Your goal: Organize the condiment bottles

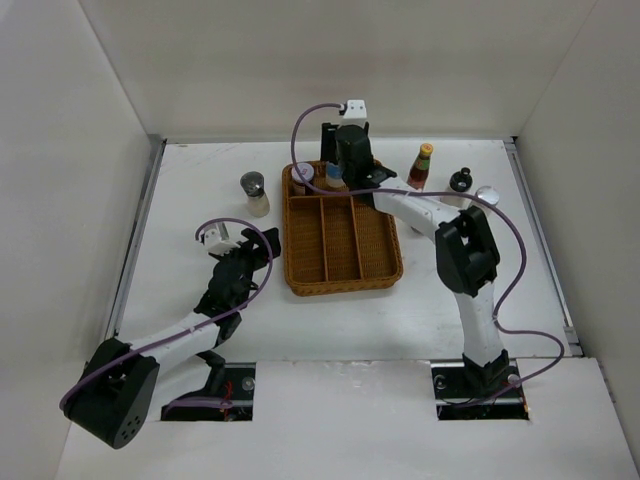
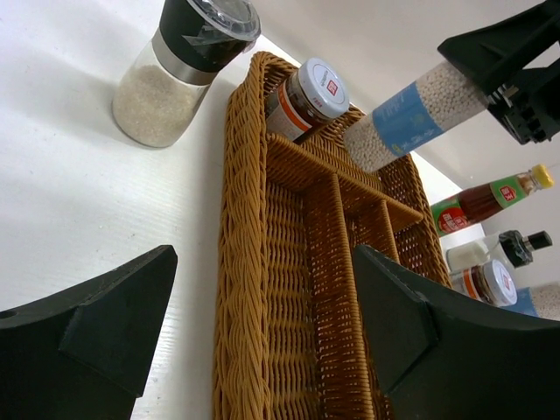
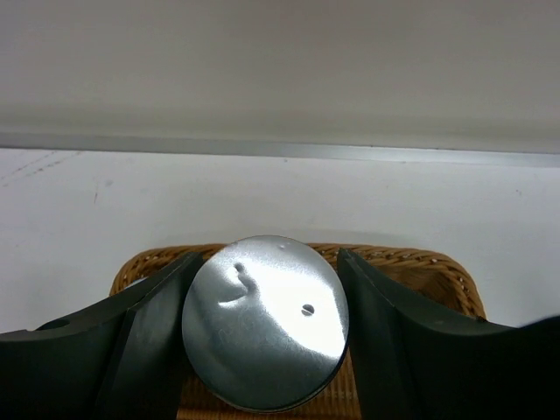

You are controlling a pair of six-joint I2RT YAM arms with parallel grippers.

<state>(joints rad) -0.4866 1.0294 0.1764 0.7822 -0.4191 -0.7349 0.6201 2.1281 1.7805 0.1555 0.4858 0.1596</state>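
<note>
I need to lower the bottle with my right gripper next into the open middle of the tray's back cross compartment, which lies below, beside the red-labelled jar, and let go of the bottle's silver cap.
My right gripper is shut on the silver cap of a white blue-banded bottle and holds it upright above the back of the wicker tray. A red-labelled jar stands in the tray's back left compartment. The grey-lidded shaker stands on the table left of the tray. The red sauce bottle, the black-capped bottle, a second red-labelled jar and a second blue-banded bottle stand right of the tray. My left gripper is open and empty, low beside the tray's left rim.
The tray has three long compartments and a cross compartment at the back. White walls close the table at the back and both sides. My right arm reaches over the table right of the tray.
</note>
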